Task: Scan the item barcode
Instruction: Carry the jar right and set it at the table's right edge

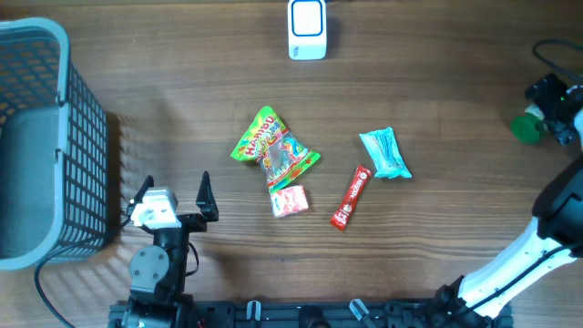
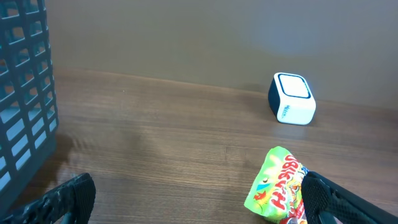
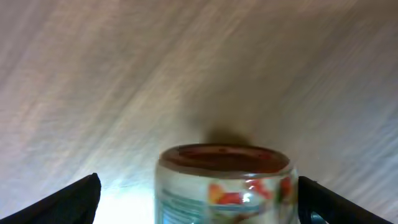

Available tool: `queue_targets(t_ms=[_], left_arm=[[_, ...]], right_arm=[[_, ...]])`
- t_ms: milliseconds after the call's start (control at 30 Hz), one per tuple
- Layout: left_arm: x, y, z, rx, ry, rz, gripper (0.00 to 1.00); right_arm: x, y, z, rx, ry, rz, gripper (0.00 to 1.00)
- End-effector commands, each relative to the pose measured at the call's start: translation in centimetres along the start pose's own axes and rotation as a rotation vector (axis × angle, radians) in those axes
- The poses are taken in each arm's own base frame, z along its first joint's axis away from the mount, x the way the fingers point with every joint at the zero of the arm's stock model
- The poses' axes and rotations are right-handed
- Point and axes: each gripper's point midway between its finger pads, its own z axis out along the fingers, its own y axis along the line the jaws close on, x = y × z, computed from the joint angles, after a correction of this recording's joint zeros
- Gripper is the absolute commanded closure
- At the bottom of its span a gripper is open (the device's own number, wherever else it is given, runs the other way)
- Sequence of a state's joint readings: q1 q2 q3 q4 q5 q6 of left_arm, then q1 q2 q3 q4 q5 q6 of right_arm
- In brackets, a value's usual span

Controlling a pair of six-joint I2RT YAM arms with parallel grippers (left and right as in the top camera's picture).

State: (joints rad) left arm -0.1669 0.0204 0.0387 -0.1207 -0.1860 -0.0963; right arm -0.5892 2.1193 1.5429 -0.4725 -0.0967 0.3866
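Observation:
My right gripper draws off the jar next, then moves across and down onto the teal packet (image 1: 386, 153), since that lies to its left in the overhead view.
A jar (image 3: 224, 183) with a red and teal label stands between my right gripper's (image 3: 198, 193) fingers; the jaws are open, with a wide gap on the left side. Overhead, the right gripper (image 1: 547, 111) is at the table's far right edge, next to a green object (image 1: 526, 128). The white barcode scanner (image 1: 307, 29) stands at the back centre and also shows in the left wrist view (image 2: 291, 99). My left gripper (image 1: 178, 187) hangs open and empty at the front left, its right finger (image 2: 323, 196) in front of the green candy bag (image 2: 277, 186).
A blue mesh basket (image 1: 86, 137) fills the left side. Mid-table lie the green candy bag (image 1: 271, 141), a small pink packet (image 1: 290, 200), a red bar (image 1: 352, 196) and a teal packet (image 1: 385, 153). The right arm reaches in from the front right.

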Motion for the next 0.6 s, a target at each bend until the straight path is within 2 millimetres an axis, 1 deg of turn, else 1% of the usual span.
queue_targets(t_ms=[0, 133, 233, 267, 300, 333, 367, 433, 467, 500, 533, 567], left_arm=[[0.0, 0.3, 0.0, -0.015, -0.003, -0.015, 0.00], [0.0, 0.3, 0.0, -0.015, -0.003, -0.014, 0.00], [0.0, 0.3, 0.0, -0.015, -0.003, -0.014, 0.00], [0.0, 0.3, 0.0, -0.015, -0.003, -0.014, 0.00], [0.0, 0.3, 0.0, -0.015, -0.003, -0.014, 0.00], [0.0, 0.3, 0.0, -0.015, -0.003, -0.015, 0.00], [0.0, 0.3, 0.0, -0.015, -0.003, -0.014, 0.00], [0.0, 0.3, 0.0, -0.015, -0.003, -0.014, 0.00], [0.0, 0.3, 0.0, -0.015, -0.003, -0.014, 0.00], [0.0, 0.3, 0.0, -0.015, -0.003, -0.014, 0.00], [0.0, 0.3, 0.0, -0.015, -0.003, -0.014, 0.00], [0.0, 0.3, 0.0, -0.015, -0.003, -0.015, 0.00]], right_arm=[[-0.6, 1.7, -1.6, -0.012, -0.034, 0.087, 0.00], [0.2, 3.2, -1.5, -0.015, -0.023, 0.052, 0.00], [0.3, 5.4, -1.8, -0.049, -0.045, -0.037, 0.00], [-0.2, 6.4, -2.4, -0.059, -0.079, -0.070, 0.00], [-1.3, 7.5, -3.7, -0.057, -0.143, -0.103, 0.00], [-2.7, 8.6, -5.9, -0.048, -0.227, -0.136, 0.00], [-4.3, 9.9, -8.7, -0.034, -0.325, -0.166, 0.00], [-6.0, 11.6, -14.0, -0.017, -0.471, -0.164, 0.00], [-6.2, 12.6, -16.1, -0.032, -0.514, -0.167, 0.00], [-6.0, 14.0, -18.5, -0.063, -0.551, -0.178, 0.00], [-5.5, 15.2, -20.1, -0.094, -0.564, -0.190, 0.00], [-4.2, 16.9, -22.2, -0.144, -0.563, -0.196, 0.00]])
